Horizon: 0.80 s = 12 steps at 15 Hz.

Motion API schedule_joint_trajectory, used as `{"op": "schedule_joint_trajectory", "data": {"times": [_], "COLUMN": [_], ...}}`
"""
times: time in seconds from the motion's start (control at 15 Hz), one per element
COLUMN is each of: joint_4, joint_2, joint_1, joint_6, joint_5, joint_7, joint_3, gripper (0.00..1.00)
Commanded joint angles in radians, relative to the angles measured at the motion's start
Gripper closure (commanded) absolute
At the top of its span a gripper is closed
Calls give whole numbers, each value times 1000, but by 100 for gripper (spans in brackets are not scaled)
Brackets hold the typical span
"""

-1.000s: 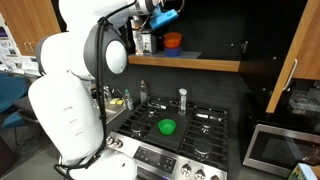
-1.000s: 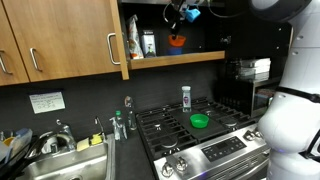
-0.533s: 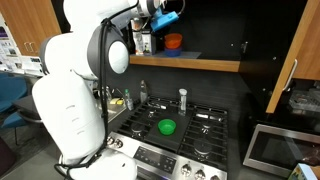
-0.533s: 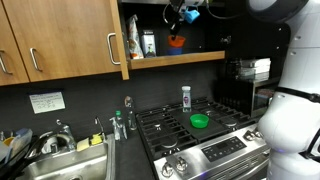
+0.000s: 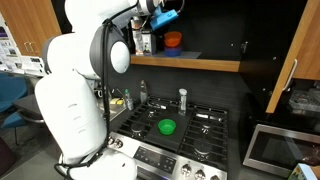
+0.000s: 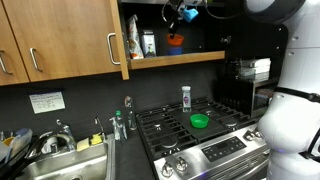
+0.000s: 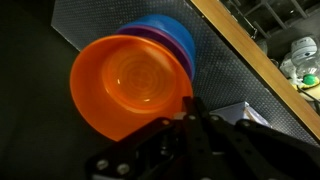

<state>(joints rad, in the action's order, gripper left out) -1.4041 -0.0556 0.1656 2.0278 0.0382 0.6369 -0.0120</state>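
My gripper holds the orange bowl's rim and must next shift slightly over the purple and blue bowls to release it, as that bowl already overlaps this stack.
A stack of bowls, purple (image 7: 165, 42) and blue (image 7: 180, 30), stands on the dark shelf above the stove, with an orange bowl held up over it. The orange bowl shows in both exterior views (image 5: 172, 41) (image 6: 176, 41). My gripper (image 7: 191, 103) is up at the shelf just above this stack (image 5: 165, 19) (image 6: 181, 14). Its black fingers lie together, shut, with the tips at the near rim of the orange bowl. They hold the orange bowl by this rim.
A green bowl (image 5: 167, 127) (image 6: 199, 121) and a small shaker (image 5: 182, 100) (image 6: 186, 96) sit on the gas stove below. Bottles (image 5: 145, 41) (image 6: 148, 43) stand on the counter beside the stove. Wooden cupboard doors (image 6: 60, 40), a sink (image 6: 70, 165) and a microwave (image 5: 275, 148) flank the stove.
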Motion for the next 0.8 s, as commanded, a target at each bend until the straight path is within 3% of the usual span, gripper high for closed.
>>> {"op": "schedule_joint_trajectory", "data": {"times": [0.0,0.73], "joint_4": [50,64], "joint_2": [33,67], "joint_1": [4,0], "joint_6": [6,24], "joint_5": [13,29], "joint_7": [-9,-16], "joint_3": [-7,-6], "gripper": [99,99]}}
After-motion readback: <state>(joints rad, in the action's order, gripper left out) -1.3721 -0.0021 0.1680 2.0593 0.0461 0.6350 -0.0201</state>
